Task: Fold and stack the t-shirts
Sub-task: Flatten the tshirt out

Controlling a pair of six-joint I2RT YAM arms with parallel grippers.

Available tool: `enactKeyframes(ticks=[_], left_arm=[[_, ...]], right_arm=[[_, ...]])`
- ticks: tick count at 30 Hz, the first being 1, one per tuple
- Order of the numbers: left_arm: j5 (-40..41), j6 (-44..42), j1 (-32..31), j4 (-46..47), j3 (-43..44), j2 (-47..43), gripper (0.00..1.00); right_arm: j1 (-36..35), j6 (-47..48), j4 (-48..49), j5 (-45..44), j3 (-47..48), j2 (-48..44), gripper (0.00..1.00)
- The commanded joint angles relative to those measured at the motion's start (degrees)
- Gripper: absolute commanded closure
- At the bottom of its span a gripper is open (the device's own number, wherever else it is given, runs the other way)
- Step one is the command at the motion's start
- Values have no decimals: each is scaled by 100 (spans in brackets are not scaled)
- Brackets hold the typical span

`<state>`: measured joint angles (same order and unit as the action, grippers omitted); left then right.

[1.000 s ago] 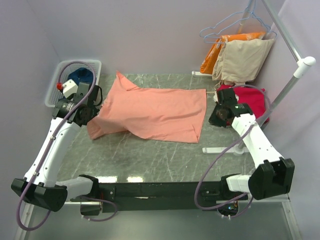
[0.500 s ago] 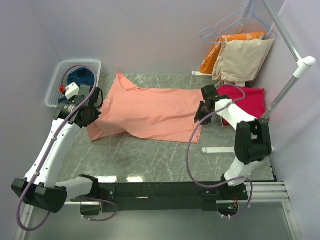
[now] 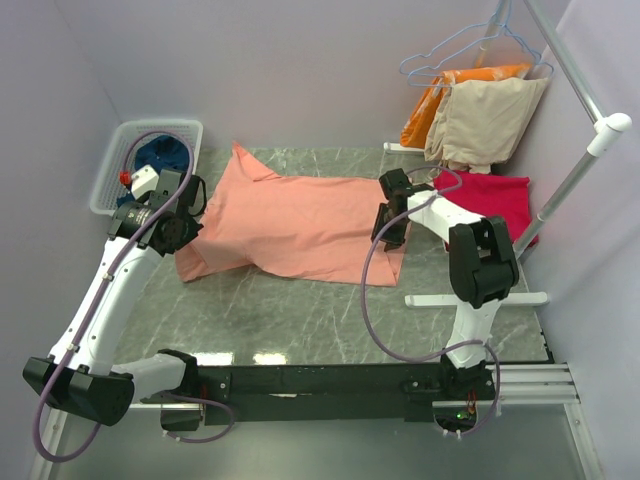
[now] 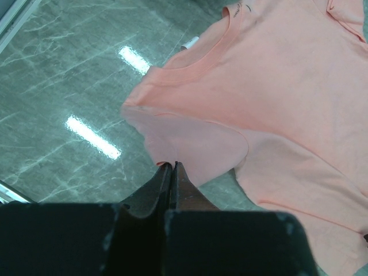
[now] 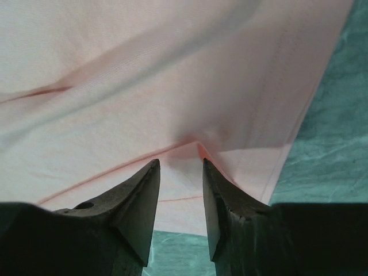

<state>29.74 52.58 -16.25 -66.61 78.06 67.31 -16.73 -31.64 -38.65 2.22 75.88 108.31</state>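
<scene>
The top of the raised fold of pink cloth stands between my right gripper's open fingers, so next they move down around it and close there.
The salmon-pink t-shirt (image 3: 300, 220) lies spread on the table, neck to the left. My left gripper (image 3: 176, 230) is shut on the edge of its near sleeve, which is lifted a little. In the left wrist view the fingertips (image 4: 172, 165) pinch the sleeve (image 4: 195, 149), and the white neck label (image 4: 190, 43) shows. My right gripper (image 3: 390, 228) is open over the shirt's right hem. In the right wrist view (image 5: 179, 163) a raised crease of pink cloth (image 5: 190, 86) sits between the tips. The crimson-red t-shirt (image 3: 495, 200) lies at the right. The navy-blue t-shirt (image 3: 160, 155) is in the basket.
A white basket (image 3: 112, 175) stands at the back left. Orange and beige garments (image 3: 480, 105) hang on hangers from a white rack pole (image 3: 585, 160) at the back right. The rack's white foot bar (image 3: 475, 298) lies on the table near the right arm.
My right gripper has moved left from beside the red shirt onto the pink shirt's right hem. My left gripper has shifted slightly and still holds the sleeve.
</scene>
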Motion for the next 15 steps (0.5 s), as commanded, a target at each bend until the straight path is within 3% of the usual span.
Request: enactKeyframes(ticks=[1,11,14,15], left_arm=[[-73,-90,17,148,112,-43,99],[-21,-160,17,113,244,-25,99],[-3,-160,17,122,227,-33,99],[-3,-177,25,122,218,-34,99]], right_arm=[[-76,105,-125,-213,357,199,57],[-111,70,-546,-626,560,542,57],[-155,52,-512,-635,472,437,66],[-155,26,-503,-644,463,419,77]])
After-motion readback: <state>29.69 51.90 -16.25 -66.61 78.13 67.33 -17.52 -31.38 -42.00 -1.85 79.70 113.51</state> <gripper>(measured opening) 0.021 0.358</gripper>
